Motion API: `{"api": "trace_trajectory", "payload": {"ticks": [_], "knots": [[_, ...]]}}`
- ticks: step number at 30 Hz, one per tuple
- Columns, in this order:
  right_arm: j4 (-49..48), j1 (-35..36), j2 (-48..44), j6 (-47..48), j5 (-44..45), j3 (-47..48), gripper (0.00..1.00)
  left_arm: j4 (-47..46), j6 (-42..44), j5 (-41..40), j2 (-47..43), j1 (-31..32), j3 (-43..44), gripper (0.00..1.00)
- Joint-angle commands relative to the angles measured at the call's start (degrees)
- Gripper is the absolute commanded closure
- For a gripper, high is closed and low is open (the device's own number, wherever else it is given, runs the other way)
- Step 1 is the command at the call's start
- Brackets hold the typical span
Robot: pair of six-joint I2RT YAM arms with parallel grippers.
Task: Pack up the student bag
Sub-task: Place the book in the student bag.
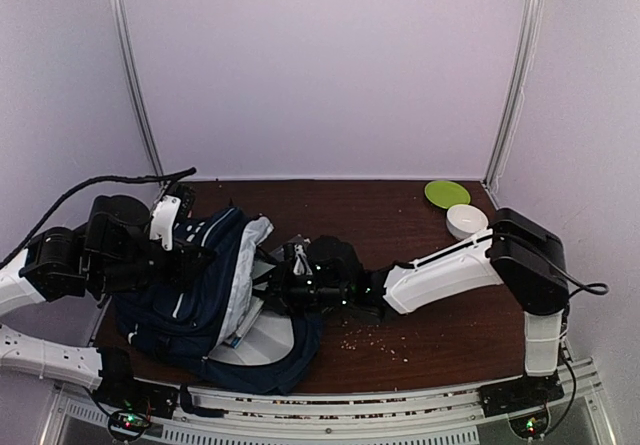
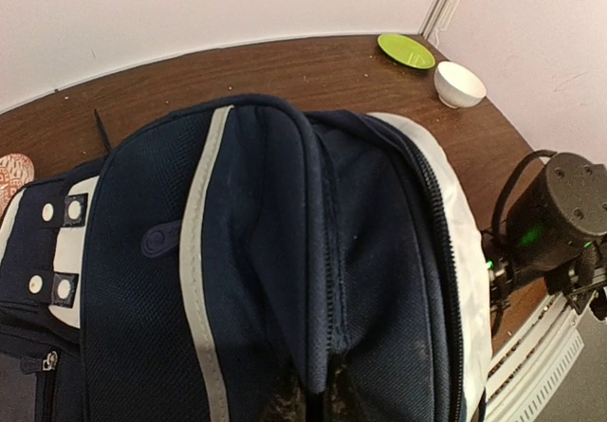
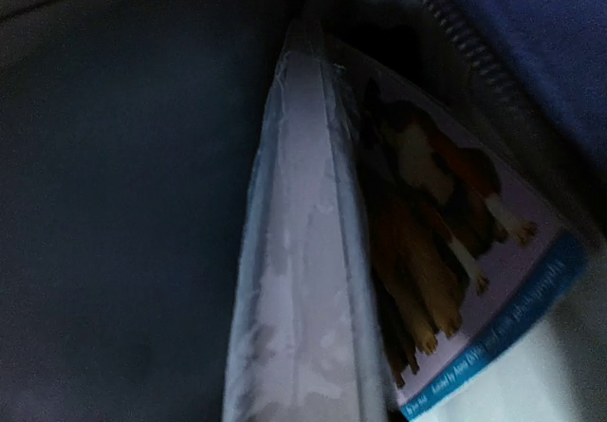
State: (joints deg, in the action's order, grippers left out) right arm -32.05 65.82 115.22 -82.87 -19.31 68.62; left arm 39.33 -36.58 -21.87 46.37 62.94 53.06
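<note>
Next, my left gripper carries the bag's pinched fold (image 1: 203,258) (image 2: 315,390) slightly left in the top view before release, because my right gripper still reaches into the bag's opening.
The student bag (image 1: 190,300), a big navy backpack with a grey lining (image 1: 256,255), lies on the left of the table with its mouth facing right. My left gripper (image 1: 190,255) is shut on a fold of the bag's upper flap (image 2: 266,232), and the dark fingertips (image 2: 285,405) pinch the fabric from both sides. My right gripper (image 1: 292,283) reaches into the opening. A book (image 3: 303,280) with dogs on its cover and a plastic-wrapped spine runs straight down to the right jaws. The navy zip edge (image 3: 531,24) lies beside it. The right fingers themselves are hidden.
A green plate (image 1: 447,193) and a white bowl (image 1: 466,220) stand at the back right corner of the brown table (image 1: 450,330). Crumbs (image 1: 375,340) lie scattered near the front. An orange patterned thing (image 2: 9,177) peeks in by the bag's left side.
</note>
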Motion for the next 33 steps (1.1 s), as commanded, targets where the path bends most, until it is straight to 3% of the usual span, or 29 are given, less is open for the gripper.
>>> {"api": "trace_trajectory", "payload": {"ticks": [1, 4, 7, 9, 15, 19, 25, 33], "knots": [[-8.19, 2.12, 4.73, -3.34, 4.04, 8.37, 1.0, -19.73, -0.15, 1.53, -3.43, -0.1, 1.25, 1.0], [-6.07, 2.52, 8.49, -4.03, 2.99, 13.25, 0.99, -20.03, -0.24, 1.65, -4.55, -0.1, 0.35, 1.0], [-2.57, 2.65, 9.86, -2.95, 1.27, 16.02, 0.62, -20.11, -0.19, 1.06, -5.75, -0.1, -0.59, 1.0], [0.89, 2.65, 9.48, -1.21, 0.68, 16.5, 0.43, -19.81, -0.08, 0.2, -6.57, -0.1, -1.03, 1.0], [7.38, 2.57, 5.56, 1.46, 0.51, 13.74, 0.11, -19.19, 0.4, -2.88, -8.75, -0.1, -1.44, 1.0], [16.22, 2.47, -0.38, 6.94, 3.46, 12.75, 0.03, -18.87, 0.87, -4.95, -10.24, -0.1, -0.32, 1.0], [36.25, 2.38, -7.28, 19.53, 10.03, 17.31, 0.03, -19.36, 2.06, -6.9, -12.13, -0.1, 0.35, 1.0], [41.49, 1.84, -17.3, 25.77, 12.72, 11.7, 0.05, -17.2, 2.2, -7.49, -13.26, -0.1, -1.17, 1.0]]}}
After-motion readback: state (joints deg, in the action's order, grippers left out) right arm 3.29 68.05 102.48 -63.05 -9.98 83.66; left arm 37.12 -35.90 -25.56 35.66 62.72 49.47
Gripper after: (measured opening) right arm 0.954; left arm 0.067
